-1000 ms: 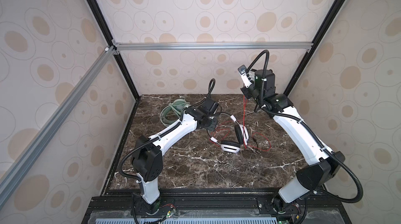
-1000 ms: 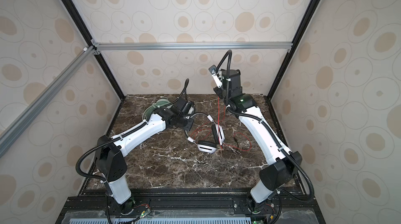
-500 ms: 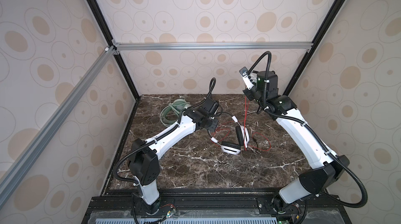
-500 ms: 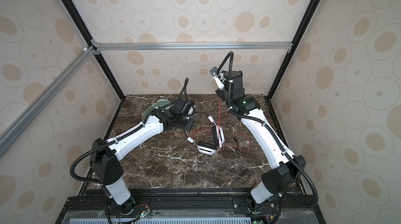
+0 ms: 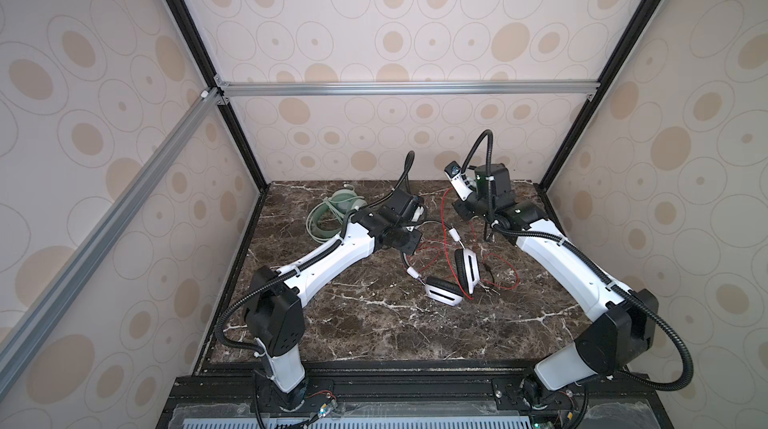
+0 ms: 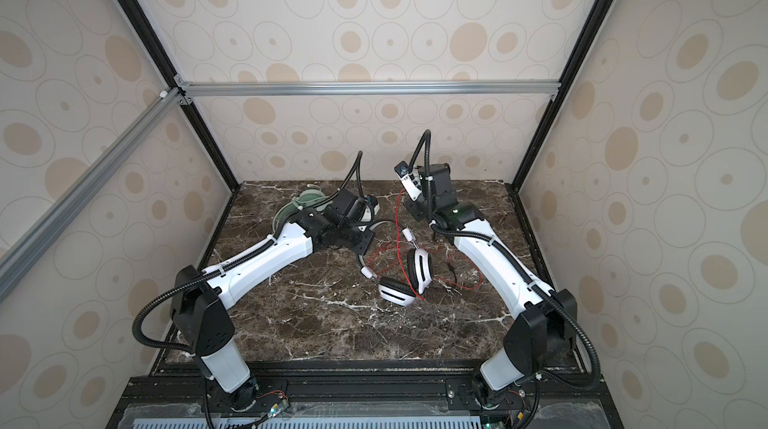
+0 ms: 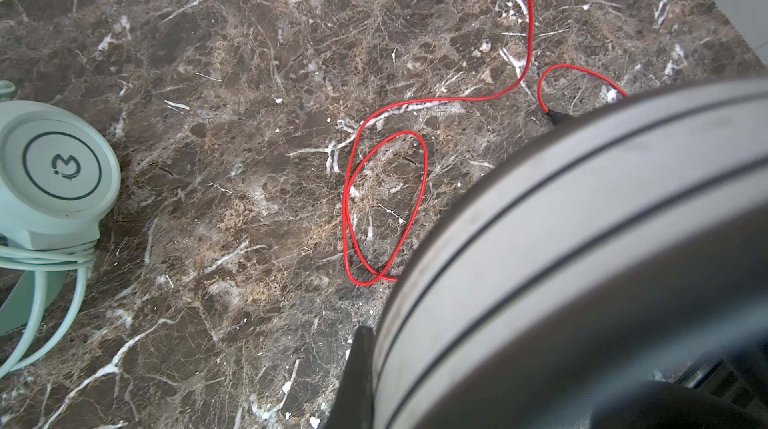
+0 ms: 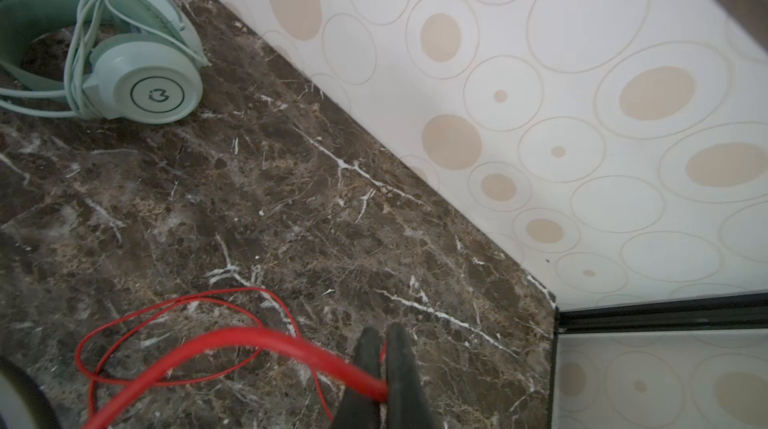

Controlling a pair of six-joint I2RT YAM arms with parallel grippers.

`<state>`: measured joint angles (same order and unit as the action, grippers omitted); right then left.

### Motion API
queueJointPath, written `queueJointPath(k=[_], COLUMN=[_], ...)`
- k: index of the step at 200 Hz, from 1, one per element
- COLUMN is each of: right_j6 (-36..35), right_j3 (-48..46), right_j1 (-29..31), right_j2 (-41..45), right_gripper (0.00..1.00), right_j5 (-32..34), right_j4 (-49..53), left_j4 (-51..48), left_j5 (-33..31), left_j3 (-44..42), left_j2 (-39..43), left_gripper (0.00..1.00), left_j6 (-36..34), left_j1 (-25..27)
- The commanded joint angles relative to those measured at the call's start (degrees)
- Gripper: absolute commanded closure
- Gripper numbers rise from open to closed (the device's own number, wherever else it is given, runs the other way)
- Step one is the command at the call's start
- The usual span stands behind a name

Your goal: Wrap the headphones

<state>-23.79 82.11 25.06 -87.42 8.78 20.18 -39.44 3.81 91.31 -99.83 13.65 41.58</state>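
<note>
I will next move my right gripper down and back beside the far ear cup (image 5: 469, 267) to let go of the piece of cable, since that ear cup is below my right gripper, nearer my base.
The white-and-black headphones (image 5: 467, 273) (image 6: 419, 271) lie mid-table, ear cups toward the front. My left gripper (image 5: 409, 242) (image 6: 360, 242) is shut on their headband (image 7: 582, 240), which fills the lower right of the left wrist view; only one finger (image 7: 360, 364) shows beside it. Their thin red cable (image 5: 503, 273) (image 7: 386, 198) loops loosely over the marble. My right gripper (image 5: 460, 211) (image 6: 412, 208) (image 8: 380, 364) hangs above the back of the table, shut on a strand of that cable (image 8: 249, 339). The mint-green headphones (image 5: 332, 215) (image 6: 303, 200) (image 8: 137, 86) (image 7: 54, 173) rest at the back left with their pale cable wound round them.
Patterned walls enclose the marble table (image 5: 374, 323) on three sides. The back wall (image 8: 540, 115) stands close behind my right gripper. A black frame post (image 8: 665, 314) marks the back right corner. An aluminium rail (image 5: 395, 88) crosses overhead.
My right gripper has come down and slightly left with the red cable still pinched. The left gripper has stayed on the headband with hardly any movement.
</note>
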Motion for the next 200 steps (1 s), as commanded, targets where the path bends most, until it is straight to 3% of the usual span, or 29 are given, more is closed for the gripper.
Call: queueJointPath(k=[1,21,71,132,165,200], right_j6=[2.62,3.84,6.70,8.52,11.40,12.82], right_j3=[-4.08,-7.30,-17.27,-24.13,-31.58,-32.88], right_j1=[0.50,0.53,0.52,0.47,0.48,0.42], right_j2=[3.69,5.45,13.96,20.12,24.11,22.20], right_gripper=[1.00,1.00,1.00,1.00,1.00,1.00], right_j5=[-2.11,0.03,13.49,19.27,24.09,27.59], right_j4=[-3.18,-3.82,-9.33,-11.57,-19.04,-19.04], left_j4=[2.17,1.91,1.36,1.89,1.95,2.91], left_j5=[1.89,1.65,0.75,2.28,3.47,6.62], left_j3=[1.15,1.25,1.63,1.40,1.50,1.16], left_j2=[2.19,1.86,1.31,1.80,1.75,2.61], left_gripper=[1.00,1.00,1.00,1.00,1.00,1.00], left_j6=[-0.20,0.02,0.19,0.58,0.75,1.12], left_j1=[0.57,0.52,0.19,-0.42,-0.63,-1.28])
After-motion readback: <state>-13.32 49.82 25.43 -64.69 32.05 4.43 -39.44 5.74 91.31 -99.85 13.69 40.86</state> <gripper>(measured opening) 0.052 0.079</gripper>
